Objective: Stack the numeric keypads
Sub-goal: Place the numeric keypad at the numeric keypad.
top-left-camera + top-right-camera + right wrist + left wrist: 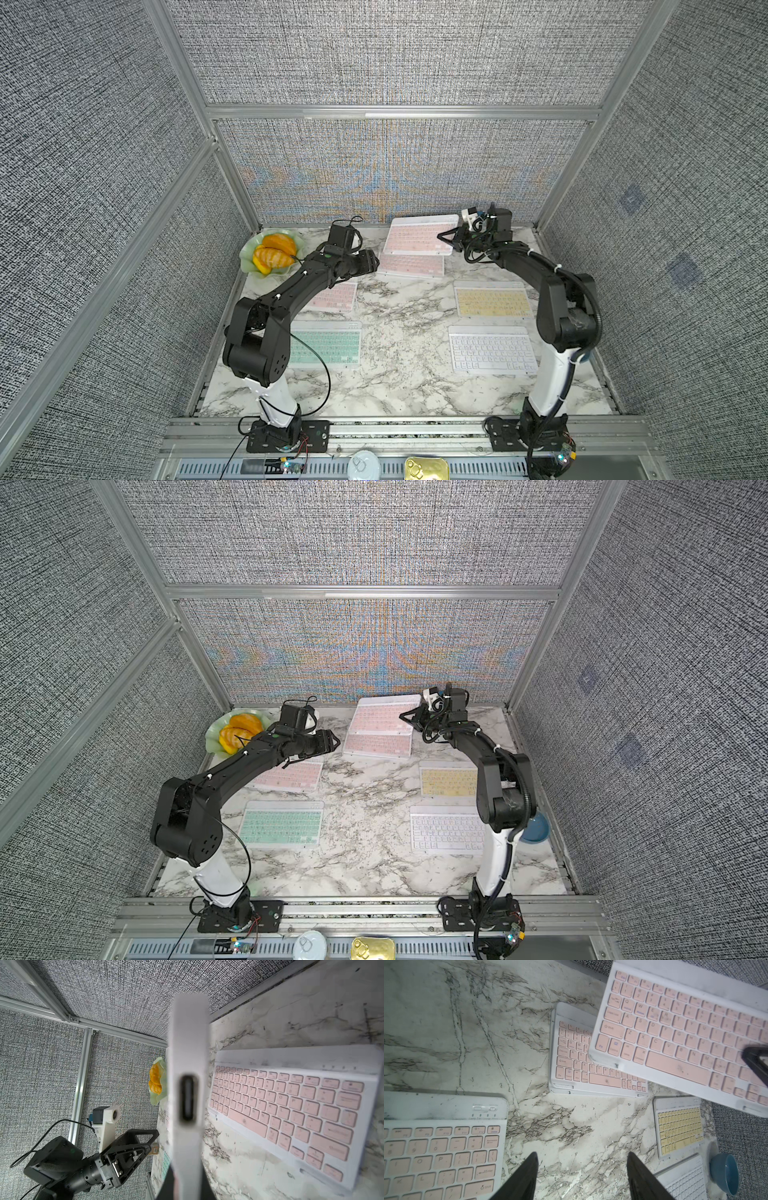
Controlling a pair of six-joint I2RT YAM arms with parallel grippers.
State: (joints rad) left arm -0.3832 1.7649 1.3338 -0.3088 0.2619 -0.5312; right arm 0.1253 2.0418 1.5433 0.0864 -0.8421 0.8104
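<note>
My right gripper moves down toward the second pink keypad point(412, 265) point(282, 1108) below next until the held keypad covers its matching pink keys, then releases the held keypad.
My right gripper point(446, 237) is shut on the short edge of a pink keypad point(417, 233), holding it tilted above a second pink keypad point(409, 266) at the back middle. In the right wrist view the held keypad's edge point(188, 1043) runs up from my right gripper point(185, 1178). My left gripper point(582, 1167) hovers open and holds nothing, over bare marble beside a third pink keypad point(436, 1147). In both top views a mint keypad point(328, 345), a yellow keypad point(492, 301) and a white keypad point(492, 351) lie flat, apart from each other.
A green plate of orange fruit point(270, 251) sits at the back left corner. A blue bowl point(536, 827) stands at the right edge behind my right arm. Two tins point(363, 465) point(426, 469) lie below the front rail. Fabric walls close in three sides.
</note>
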